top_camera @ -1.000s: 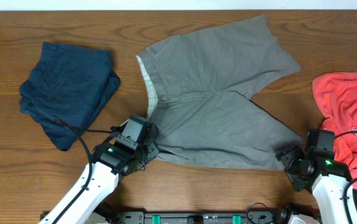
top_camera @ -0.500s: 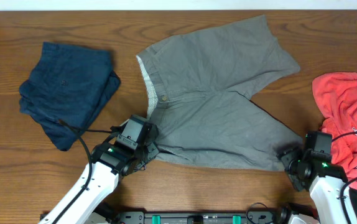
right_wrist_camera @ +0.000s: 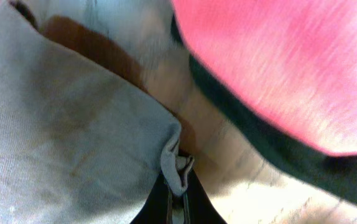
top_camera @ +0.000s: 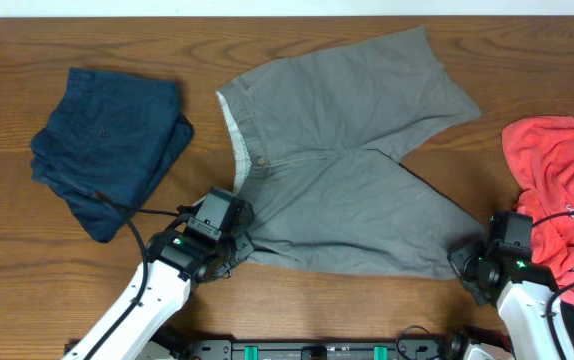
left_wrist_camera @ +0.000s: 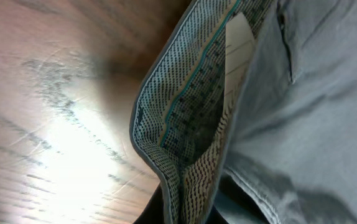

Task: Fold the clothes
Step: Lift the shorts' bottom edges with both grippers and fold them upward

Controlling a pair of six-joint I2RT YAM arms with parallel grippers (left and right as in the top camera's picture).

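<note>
The shorts [top_camera: 347, 160] are spread out and unfolded. My left gripper should next lift outward, go down over the far end of the waistband [top_camera: 224, 97] and let go of the waistband's near corner there.
Grey shorts [top_camera: 347, 160] lie spread across the middle of the table, waistband to the left, legs to the right. My left gripper [top_camera: 235, 243] is shut on the near corner of the waistband; the left wrist view shows the patterned inner waistband [left_wrist_camera: 191, 118] pinched between the jaws. My right gripper [top_camera: 467, 262] is shut on the hem corner of the near leg [right_wrist_camera: 177, 168]. A dark navy garment [top_camera: 112, 145] lies folded at the left. A red T-shirt [top_camera: 562, 190] lies crumpled at the right.
The red T-shirt [right_wrist_camera: 278, 68] lies close beside my right gripper. Bare wooden table [top_camera: 27, 270] shows along the front edge and at the left front.
My right gripper has shut on the hem corner of the near leg. The shorts' near edge has pulled slightly taut. The left gripper kept its grip.
</note>
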